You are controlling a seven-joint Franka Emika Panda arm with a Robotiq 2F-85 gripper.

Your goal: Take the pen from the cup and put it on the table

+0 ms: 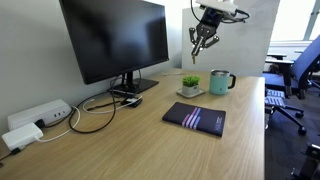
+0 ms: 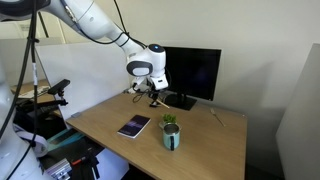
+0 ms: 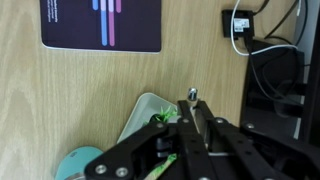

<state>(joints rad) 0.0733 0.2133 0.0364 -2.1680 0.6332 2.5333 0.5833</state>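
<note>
The pen (image 3: pixel 191 98) goes down and left in the wrist view next, as my gripper turns to release it on clear tabletop between mug and notebook (image 3: pixel 72 107), which lies that way.
My gripper (image 1: pixel 203 47) hangs high above the back of the table (image 1: pixel 120 145), over the plant and the mug; it also shows in an exterior view (image 2: pixel 152 96). In the wrist view the jaws (image 3: pixel 190 120) are shut on the pen (image 3: pixel 191 98), a thin pale stick with a small metallic tip poking out between the fingers. The teal mug (image 1: pixel 220 81) stands on the table below, apart from the gripper. It also shows in an exterior view (image 2: pixel 172 138) and at the lower left of the wrist view (image 3: pixel 78 163).
A small white pot with a green plant (image 1: pixel 190 85) stands beside the mug. A dark notebook (image 1: pixel 196 117) lies in front of them. A black monitor (image 1: pixel 115 35) stands at the back, with cables and a white power strip (image 1: pixel 40 115) beside it. Office chairs stand beyond the table's edge.
</note>
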